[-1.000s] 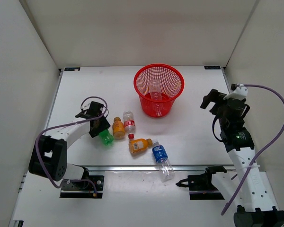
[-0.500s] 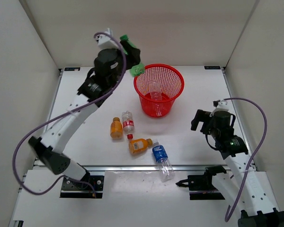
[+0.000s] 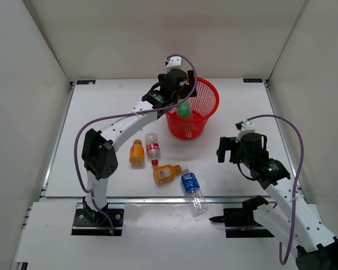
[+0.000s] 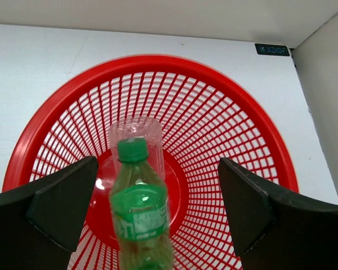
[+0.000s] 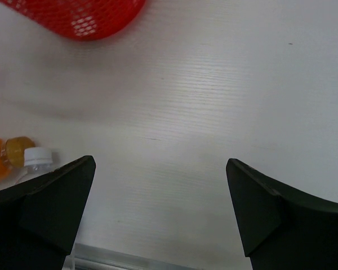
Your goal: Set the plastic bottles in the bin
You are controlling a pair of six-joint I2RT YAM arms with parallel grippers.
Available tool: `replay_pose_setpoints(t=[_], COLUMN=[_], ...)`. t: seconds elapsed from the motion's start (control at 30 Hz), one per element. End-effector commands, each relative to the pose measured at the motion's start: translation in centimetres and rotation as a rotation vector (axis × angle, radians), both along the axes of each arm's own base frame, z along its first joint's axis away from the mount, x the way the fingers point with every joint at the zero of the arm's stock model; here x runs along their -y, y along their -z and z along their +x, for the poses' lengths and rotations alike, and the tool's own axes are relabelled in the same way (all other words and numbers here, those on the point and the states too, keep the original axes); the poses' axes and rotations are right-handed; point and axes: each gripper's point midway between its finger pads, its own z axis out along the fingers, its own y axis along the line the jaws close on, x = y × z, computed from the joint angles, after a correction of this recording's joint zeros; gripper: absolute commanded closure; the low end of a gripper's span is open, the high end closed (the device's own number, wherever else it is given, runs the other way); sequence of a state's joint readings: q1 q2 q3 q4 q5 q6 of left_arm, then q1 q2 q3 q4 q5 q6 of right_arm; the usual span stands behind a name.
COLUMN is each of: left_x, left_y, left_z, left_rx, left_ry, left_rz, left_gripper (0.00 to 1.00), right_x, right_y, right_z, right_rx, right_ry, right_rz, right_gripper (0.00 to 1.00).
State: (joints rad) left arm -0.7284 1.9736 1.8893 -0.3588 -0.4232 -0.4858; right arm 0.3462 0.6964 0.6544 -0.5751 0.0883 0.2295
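The right gripper moves back, to the left in the top view and down onto the bottle's blue label [image 3: 190, 181] next, since the bottle lies below it, nearer my base.
My left gripper [image 3: 183, 93] hangs open over the red mesh bin [image 3: 214, 99]. A green bottle [image 3: 184, 108] is loose in the bin's mouth. In the left wrist view the green bottle [image 4: 139, 214] sits between the wide-apart fingers of the left gripper [image 4: 156, 163], touching neither. A clear bottle [image 4: 136, 135] lies on the bin's floor. On the table lie an orange bottle [image 3: 137, 152], a red-label bottle [image 3: 152, 145], a second orange bottle [image 3: 166, 173] and a blue-label bottle [image 3: 192, 188]. My right gripper [image 3: 225, 147] is open and empty, right of them.
A tiny red cap [image 3: 155, 162] sits on the red-label bottle. White walls close in the table on three sides. The right wrist view shows bare table between the fingers of the right gripper [image 5: 160, 163], the bin's base [image 5: 79, 17] at top left and an orange bottle [image 5: 0, 160] at the left edge.
The left arm lifted the green bottle from the table, swung over the bin and opened, letting the bottle go. The right arm moved left and lower, toward the bottles.
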Motion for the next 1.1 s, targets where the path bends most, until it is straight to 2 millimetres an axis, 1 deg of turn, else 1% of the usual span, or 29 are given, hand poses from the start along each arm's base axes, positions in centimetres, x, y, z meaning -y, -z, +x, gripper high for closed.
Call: replay_pose_setpoints(t=[0.0,0.07,0.1,0.13,0.17,0.2,0.23,0.27,0.3,0.33,0.37,0.4,0.43,0.47,0.5,0.53,0.57,0.6,0.63,0.67,0.7,0.77,0.83,0.87,0.9,0.93,0.97,1.0,1.07], left_x=[-1.2,-1.0,-1.6,-1.8,-3.1,-3.9,-5.0,-7.6,-9.2,-10.7,-13.1,-14.9,-16.7,-17.7,-19.2,-20.5,-21.7,-22.9,-23.8,-24.2,-24.7,-25.3,-25.8,-25.9,-25.9,-25.9,-25.8,-25.9,-26.0], left_y=[-8.6,-9.3,-10.0,-9.0,-8.8,-9.4,-6.6,-7.0,-3.6,-4.4,-2.8,0.2,0.8,1.5,2.4,1.9,3.2,4.4,4.9,4.9,5.7,6.6,7.3,7.5,7.8,8.3,8.3,8.6,9.1], left_z=[-2.2,-3.9,-4.5,-5.6,-6.9,-8.1,-8.8,-10.8,-11.7,-13.2,-14.7,-15.8,-17.2,-17.8,-19.2,-19.8,-20.9,-21.4,-22.0,-22.4,-22.7,-23.2,-23.3,-23.3,-23.4,-23.4,-23.2,-23.1,-22.8], left_rx=[0.126,0.114,0.121,0.085,0.061,0.059,-0.008,-0.029,-0.1,-0.088,-0.113,-0.165,-0.162,-0.18,-0.205,-0.186,-0.214,-0.242,-0.25,-0.25,-0.273,-0.28,-0.291,-0.289,-0.296,-0.304,-0.297,-0.3,-0.317], left_ry=[0.012,0.057,0.061,0.072,0.07,0.078,0.077,0.065,0.062,0.055,0.019,-0.013,-0.035,-0.05,-0.068,-0.089,-0.118,-0.143,-0.158,-0.158,-0.166,-0.172,-0.185,-0.191,-0.187,-0.182,-0.178,-0.179,-0.179], left_rz=[-0.08,-0.051,-0.036,0.007,0.035,0.031,0.075,0.037,0.066,0.028,0.016,0.046,0.022,0.019,0.0,-0.03,-0.025,-0.011,-0.008,-0.01,-0.016,-0.011,-0.007,-0.006,0.002,0.0,0.002,0.006,0.01], left_gripper=[0.02,0.01,0.02,0.01,0.01,0.01,0.01,0.01,0.01,0.01,0.02,0.01,0.01,0.01,0.01,0.01,0.02,0.01,0.01,0.02,0.01,0.02,0.02,0.01,0.01,0.01,0.01,0.01,0.01], right_x=[-2.6,-5.8,-7.5,-8.6,-10.2,-11.9,-12.5,-13.9,-14.2,-14.5,-14.8,-15.1,-15.1,-15.3,-15.4,-15.5,-15.7,-16.1,-16.1,-15.9,-16.0,-15.8,-15.0,-14.6,-14.4,-14.0,-13.4,-13.2,-11.2], right_y=[-2.1,-1.8,-1.6,-1.2,-0.6,-0.6,0.4,1.4,2.4,2.9,3.8,4.0,4.9,5.5,6.0,6.5,7.3,7.5,8.4,9.4,9.7,10.3,10.9,11.3,11.2,10.5,10.3,9.3,7.9], right_z=[0.1,-1.0,-2.0,-2.4,-3.6,-4.7,-5.4,-7.1,-7.5,-7.7,-8.4,-8.7,-8.9,-9.3,-9.7,-9.7,-10.5,-10.7,-11.0,-11.1,-11.2,-10.6,-10.0,-9.9,-9.8,-8.8,-8.5,-7.9,-6.4], right_rx=[0.049,0.034,0.026,0.02,-0.002,0.002,-0.021,-0.053,-0.076,-0.095,-0.135,-0.144,-0.173,-0.2,-0.218,-0.221,-0.252,-0.251,-0.269,-0.288,-0.304,-0.314,-0.334,-0.343,-0.346,-0.32,-0.324,-0.298,-0.274], right_ry=[-0.129,-0.277,-0.351,-0.398,-0.475,-0.545,-0.588,-0.668,-0.679,-0.69,-0.708,-0.716,-0.715,-0.731,-0.735,-0.736,-0.76,-0.771,-0.774,-0.769,-0.756,-0.71,-0.625,-0.603,-0.577,-0.516,-0.491,-0.464,-0.39], right_rz=[-0.006,-0.012,-0.014,-0.023,-0.041,-0.046,-0.074,-0.104,-0.127,-0.14,-0.15,-0.143,-0.148,-0.141,-0.128,-0.122,-0.105,-0.089,-0.079,-0.087,-0.071,-0.054,-0.055,-0.066,-0.053,-0.043,-0.042,-0.02,-0.024], right_gripper=[0.01,0.01,0.0,0.01,0.01,0.01,0.01,0.0,0.0,0.01,0.01,0.01,0.01,0.01,0.0,0.01,0.01,0.01,0.02,0.05,0.07,0.13,0.19,0.24,0.32,0.39,0.48,0.55,0.63])
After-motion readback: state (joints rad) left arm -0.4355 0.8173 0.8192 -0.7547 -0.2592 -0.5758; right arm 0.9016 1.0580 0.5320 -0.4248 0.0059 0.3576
